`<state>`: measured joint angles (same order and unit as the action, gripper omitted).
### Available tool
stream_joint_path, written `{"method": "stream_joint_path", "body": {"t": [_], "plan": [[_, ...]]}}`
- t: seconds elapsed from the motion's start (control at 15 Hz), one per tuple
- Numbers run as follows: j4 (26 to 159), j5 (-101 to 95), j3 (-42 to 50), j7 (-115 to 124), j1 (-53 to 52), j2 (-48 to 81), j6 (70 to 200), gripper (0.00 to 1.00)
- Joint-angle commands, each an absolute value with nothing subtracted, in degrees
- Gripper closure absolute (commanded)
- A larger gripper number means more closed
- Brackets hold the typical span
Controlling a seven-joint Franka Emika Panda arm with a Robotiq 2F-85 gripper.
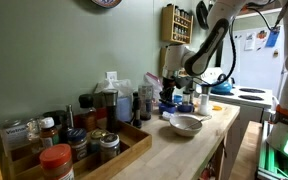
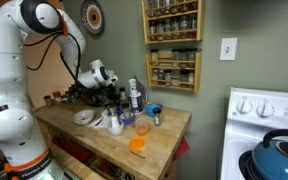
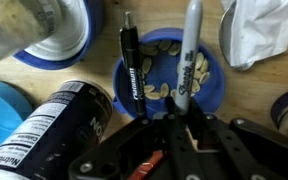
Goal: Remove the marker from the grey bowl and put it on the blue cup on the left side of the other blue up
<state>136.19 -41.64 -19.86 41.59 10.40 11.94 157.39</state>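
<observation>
The gripper moves slightly down over the inside of the blue cup (image 3: 164, 74) next and gently opens to release the marker (image 3: 189, 55), since it already stands above that cup.
In the wrist view my gripper (image 3: 181, 122) is shut on the lower end of the marker (image 3: 189, 55), a slim grey Sharpie. The marker stands over the inside of a blue cup (image 3: 220, 88). A second, black pen (image 3: 130, 62) leans in the same cup. Another blue cup (image 3: 79, 45) is at the upper left. The grey bowl (image 1: 187, 124) sits on the wooden counter and also shows in an exterior view (image 2: 84, 117). My gripper hangs just behind it among the cups in both exterior views (image 1: 172, 95) (image 2: 110, 97).
A dark supplement bottle (image 3: 69, 125) lies left of the cup, and crumpled white paper (image 3: 259, 30) lies at its upper right. A wooden tray of jars (image 1: 84, 150) fills the near counter end. An orange cup (image 2: 137, 144), a blue kettle (image 2: 282, 155) and a stove (image 1: 246, 97) are nearby.
</observation>
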Motion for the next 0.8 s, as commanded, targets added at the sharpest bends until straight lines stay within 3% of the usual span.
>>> {"method": "stream_joint_path", "body": {"t": [0.0,0.2,0.27,0.33,0.53,0.6,0.73], "plan": [[132.69,-46.86,-17.65,46.98,8.54,16.29,156.25,0.96],[131.52,-48.45,-16.99,47.56,7.92,18.0,155.59,0.96],[131.31,-48.21,-17.16,46.96,8.03,17.94,155.56,0.74],[131.51,-48.09,-17.21,46.64,8.17,17.44,155.78,0.6],[134.72,-43.58,-19.15,41.63,10.73,12.9,156.72,0.39],[136.51,-38.2,-12.83,36.11,4.65,10.26,157.34,0.31],[140.25,-29.34,-12.27,27.22,5.24,5.85,159.65,0.17]]}}
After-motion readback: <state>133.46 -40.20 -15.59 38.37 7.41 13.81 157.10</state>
